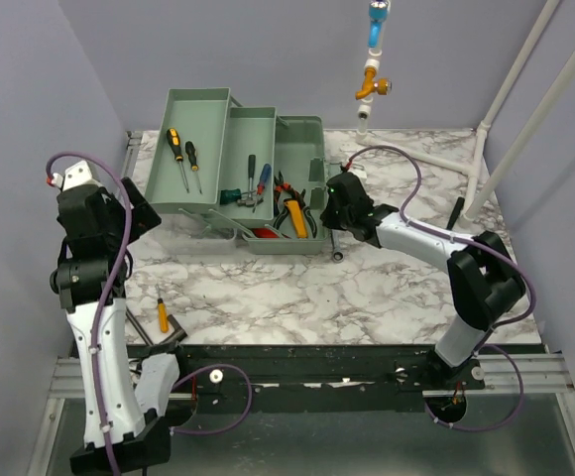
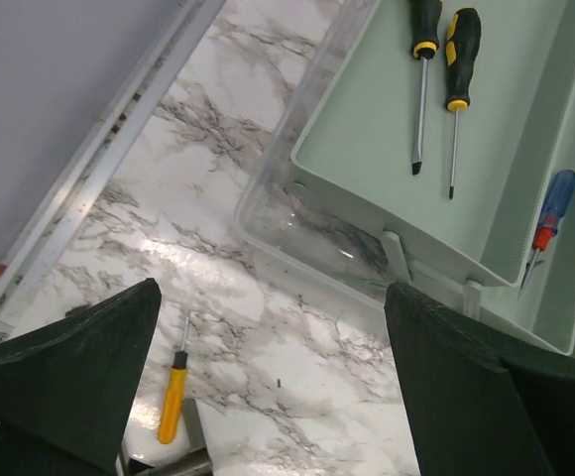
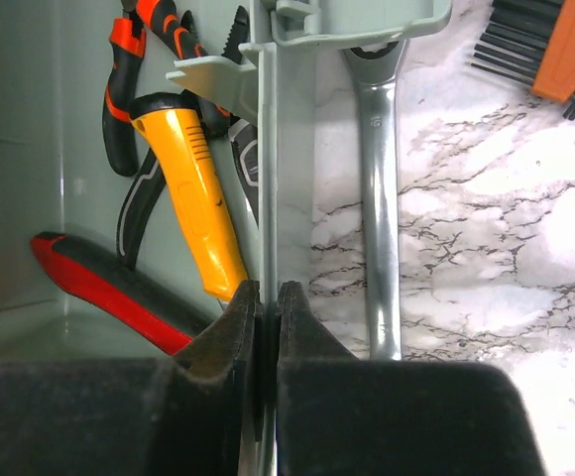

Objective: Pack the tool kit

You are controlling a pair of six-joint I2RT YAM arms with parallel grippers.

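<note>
The clear lid's outer rim (image 2: 286, 134) sticks out bare past the screwdriver tray, so my left gripper moves outward and down onto it next and closes on it.
The green toolbox (image 1: 303, 126) stands open at the back, its trays fanned out to the left. Two black-and-yellow screwdrivers (image 1: 183, 159) lie in the far left tray (image 2: 367, 159). A small yellow screwdriver (image 1: 163, 315) lies on the marble near the left arm and also shows in the left wrist view (image 2: 172, 402). My left gripper (image 2: 273, 387) is open and empty, high above the table (image 1: 139, 213). My right gripper (image 3: 269, 297) is shut on the toolbox's right wall (image 3: 280, 149), at the box's right side (image 1: 332, 213). A silver wrench (image 3: 379, 198) lies just outside that wall.
Inside the box lie a yellow flashlight (image 3: 193, 188), a red-handled tool (image 3: 99, 283) and orange-handled pliers (image 3: 129, 59). A blue screwdriver (image 2: 550, 213) sits in the second tray. An orange-and-black hex key set (image 3: 555, 50) lies right of the wrench. A metal rail (image 2: 99, 159) edges the table's left side.
</note>
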